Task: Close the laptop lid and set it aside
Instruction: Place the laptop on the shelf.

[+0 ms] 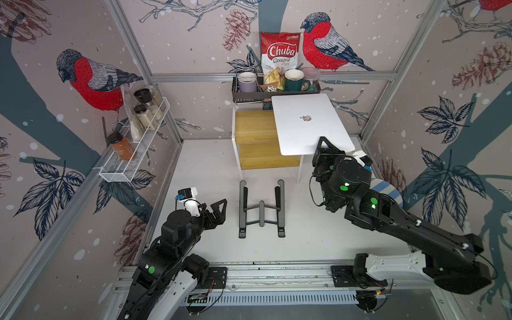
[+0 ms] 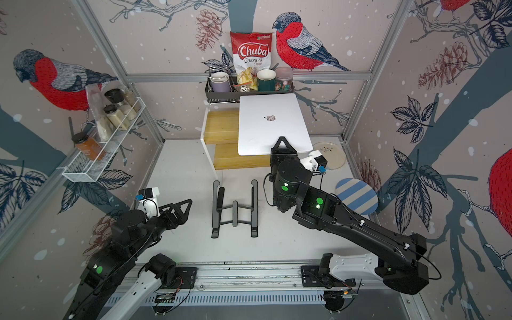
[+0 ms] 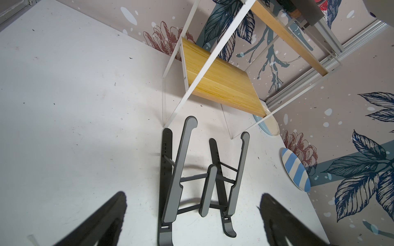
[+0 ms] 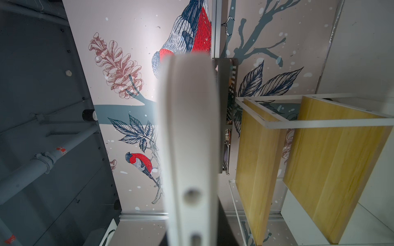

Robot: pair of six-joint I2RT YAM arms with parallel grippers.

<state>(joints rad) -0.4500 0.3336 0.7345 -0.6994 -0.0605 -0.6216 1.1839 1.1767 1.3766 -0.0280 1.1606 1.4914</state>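
The shelf's top board [image 1: 256,124] [image 4: 253,164] is below and outward of the robot's right gripper, so the right gripper next needs to move the overhanging laptop toward the board's bare end, lower it and let go.
The laptop [image 1: 307,124] [image 2: 271,124] is a thin silver-white slab with its lid [image 1: 306,118] down and the dark apple logo facing up. It hangs level over the right part of the wooden shelf unit [image 1: 255,127], sticking out past it to the right. My right gripper [image 1: 321,146] [image 2: 282,145] is shut on its near edge. The right wrist view shows the laptop [image 4: 189,138] edge-on between the jaws, with a gap to the shelf's top frame [image 4: 277,123]. My left gripper [image 1: 220,207] [image 3: 191,223] stands open and empty, low beside the black stand.
A black folding stand [image 1: 261,213] [image 3: 204,181] lies mid-table. A dark wall basket [image 1: 277,95] with mugs and a chips bag hangs just behind the laptop. A cream plate [image 2: 331,155] and a blue-striped plate [image 2: 357,199] lie at the right wall. A wire spice rack [image 1: 133,144] hangs on the left wall.
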